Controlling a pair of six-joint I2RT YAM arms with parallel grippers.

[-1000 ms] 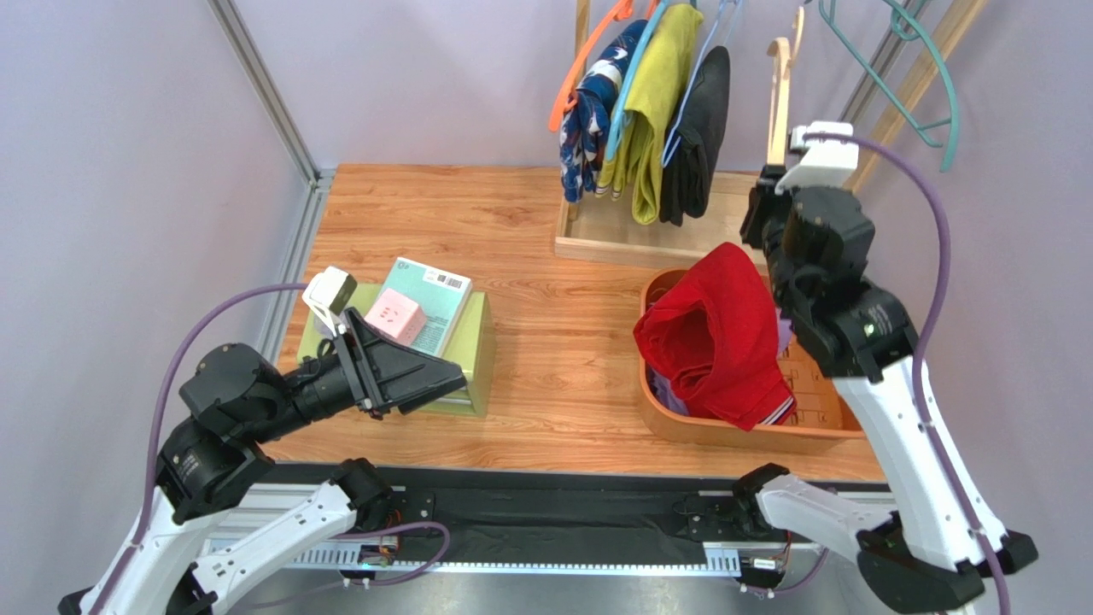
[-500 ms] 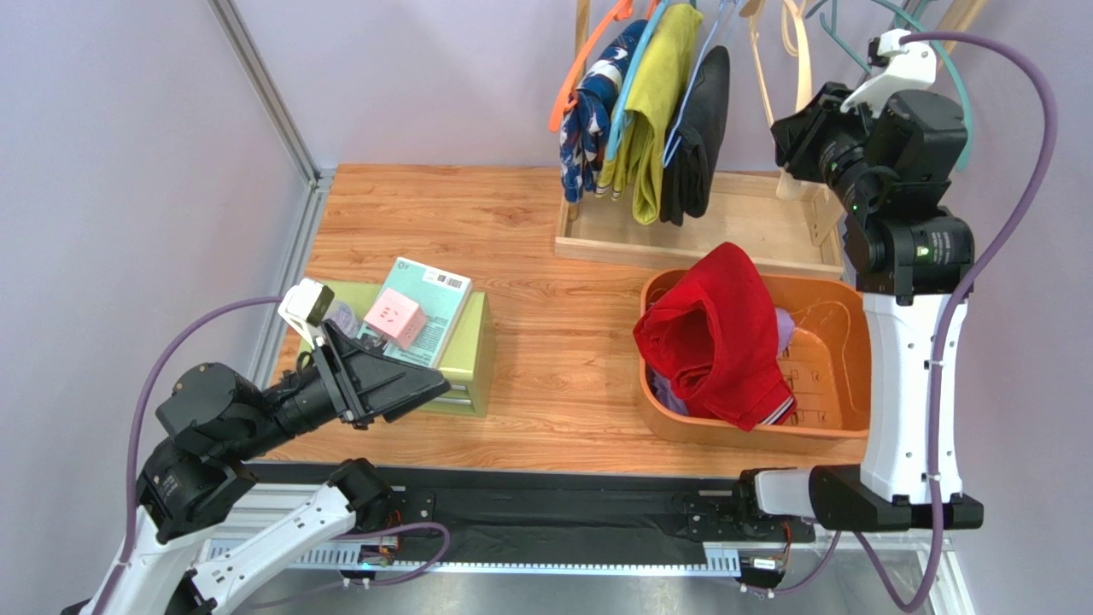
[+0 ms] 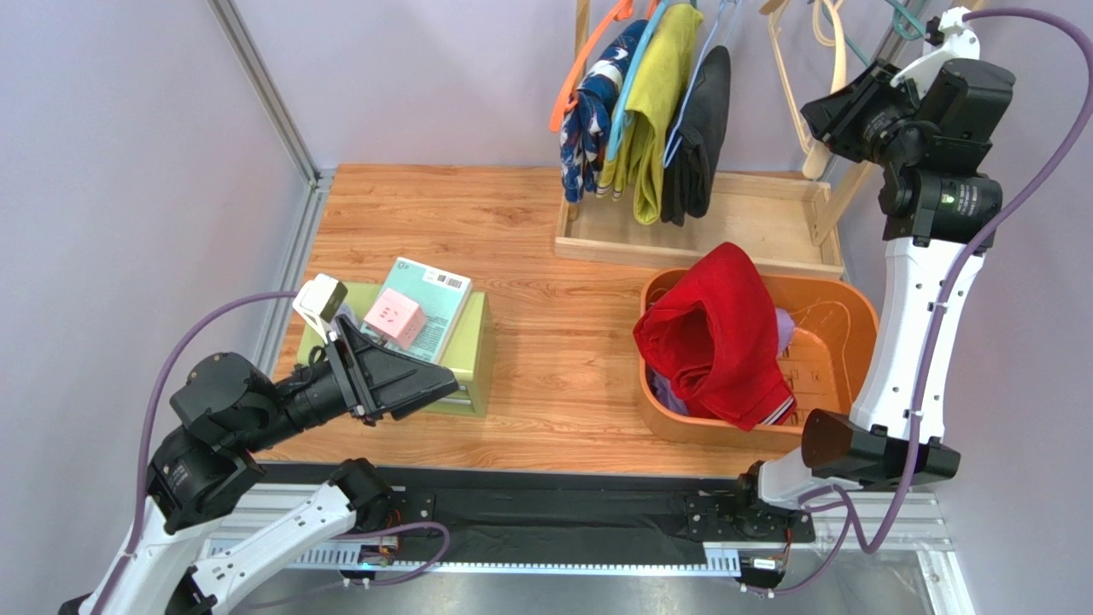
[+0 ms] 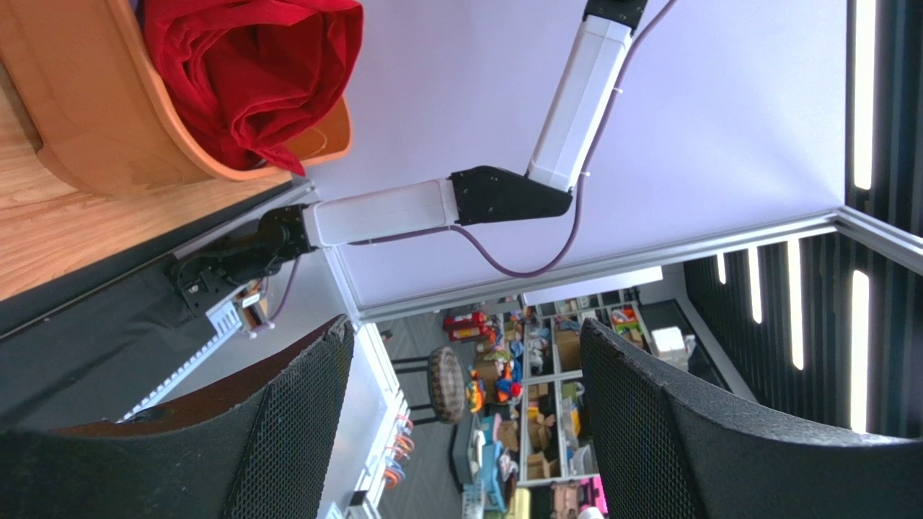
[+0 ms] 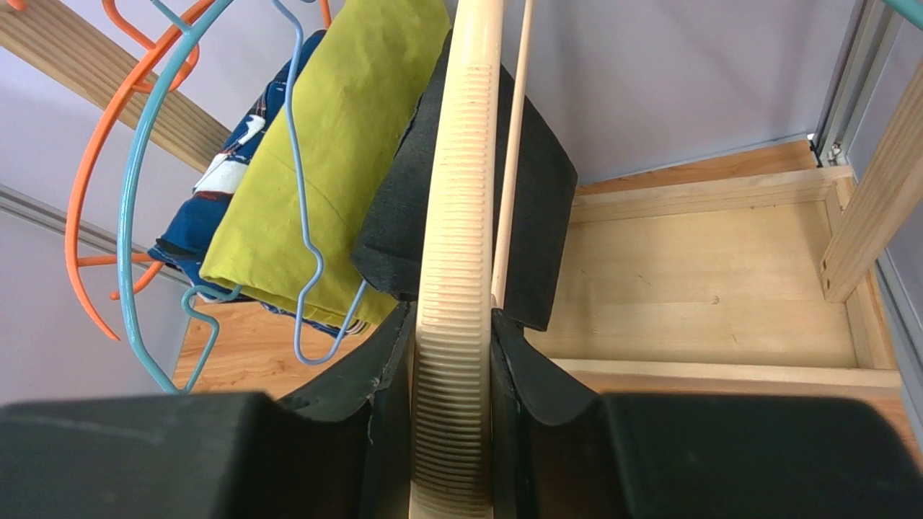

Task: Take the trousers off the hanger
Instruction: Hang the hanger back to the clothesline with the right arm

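The cream ribbed hanger is bare, so the robot's right gripper should move away from the black trousers toward the teal hanger [image 3: 905, 22] [image 5: 907, 9] and then open.
Navy patterned trousers [image 3: 590, 109], yellow-green trousers [image 3: 654, 103] and black trousers [image 3: 699, 128] hang on hangers at the back rack. Red trousers [image 3: 712, 333] lie heaped in the orange basket [image 3: 849, 308], with a bit of lilac trousers [image 3: 784, 336] beneath them. High at the back right, my right gripper [image 3: 819, 124] is shut on a bare cream ribbed hanger [image 5: 455, 216], next to the black trousers [image 5: 542, 184]. The hanger fills the gap between the right gripper's [image 5: 453, 319] jaws. My left gripper [image 3: 443, 381] stands open and empty at the near left. The left gripper [image 4: 466, 330] points past the basket [image 4: 76, 130], out to the room at the front right.
A green box [image 3: 468, 352] carrying a teal book [image 3: 436, 288] and a pink cube [image 3: 395, 317] sits at the left. The rack's wooden base tray [image 3: 757, 224] is behind the basket. Orange [image 3: 574, 71] and blue wire hangers hold the garments. A metal frame post [image 3: 263, 90] rises at the back left.
My right arm has risen from over the basket and swung to the back right, carrying the cream hanger up beside the rack. The left arm has shifted only slightly.
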